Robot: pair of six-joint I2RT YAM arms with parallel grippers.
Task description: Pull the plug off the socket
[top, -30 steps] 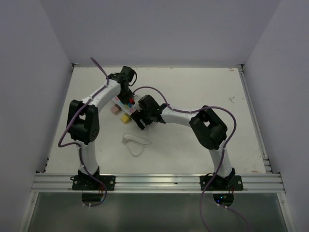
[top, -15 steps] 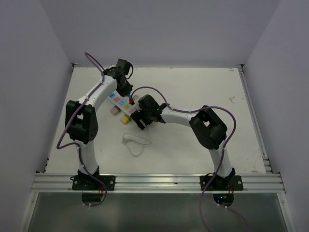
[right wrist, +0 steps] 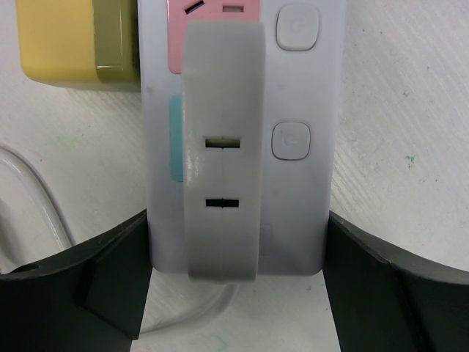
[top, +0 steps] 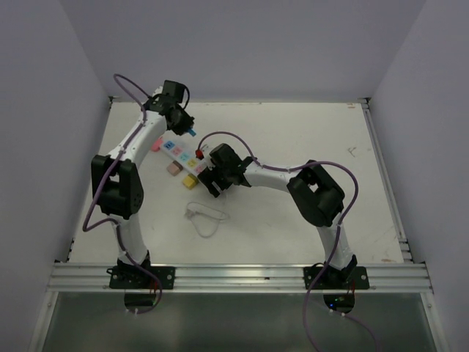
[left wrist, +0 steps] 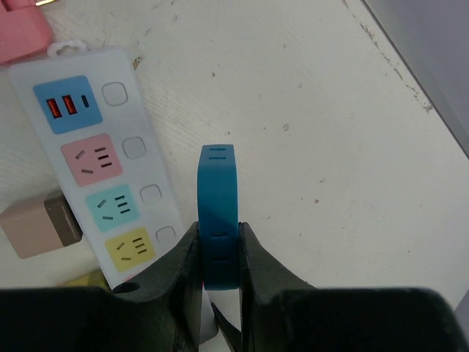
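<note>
My left gripper will next go left in the top view, past the pink plug, and lower the blue plug (top: pixel 192 133) onto empty table.
The socket (left wrist: pixel 110 158), a long white power strip with pastel outlet faces, lies flat on the table. My left gripper (left wrist: pixel 218 253) is shut on a blue plug (left wrist: pixel 218 198) and holds it in the air to the right of the strip, clear of the outlets. From above, that blue plug (top: pixel 192 133) hangs just beyond the socket (top: pixel 182 152). My right gripper (right wrist: pixel 236 235) is shut on the near end of the socket (right wrist: pixel 300 213), one finger against each long side. A pale grey plug (right wrist: pixel 223 147) sits in the strip between those fingers.
A yellow plug block (right wrist: pixel 73 40), a beige one (left wrist: pixel 37 227) and a pink one (left wrist: pixel 22 29) lie beside the strip. The thin white cord (top: pixel 205 216) loops toward the near edge. Walls enclose the table on the left, back and right.
My left arm has drawn back toward the far left corner, carrying the blue plug up and away from the strip. The right gripper has stayed on the strip's end.
</note>
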